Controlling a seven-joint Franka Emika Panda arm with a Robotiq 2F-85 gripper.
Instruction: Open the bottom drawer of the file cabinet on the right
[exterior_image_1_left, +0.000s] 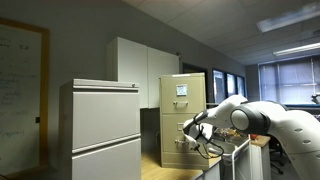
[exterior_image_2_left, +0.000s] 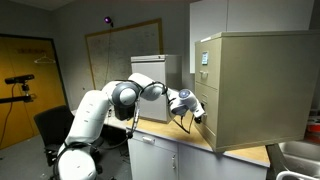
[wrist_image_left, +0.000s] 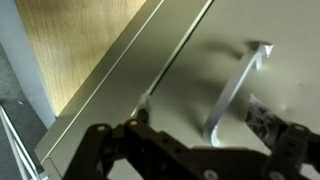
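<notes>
Next, my gripper stays at the bottom drawer's front and closes across the handle's bar, as its open fingers already straddle the silver handle.
The tan file cabinet stands on a wooden tabletop and also shows in an exterior view. White paper is on its top drawer. The bottom drawer has a small silver handle. In the wrist view the drawer front fills the right side. My gripper is open, with one finger on each side of the handle's lower end, close to the drawer front. I cannot tell whether the fingers touch the handle. In both exterior views the gripper is at the cabinet's front, at bottom drawer height.
A wider pale grey cabinet stands beside the tan one, with white wall cupboards behind. The wooden tabletop runs below the drawer. A black chair and a camera stand are behind the arm.
</notes>
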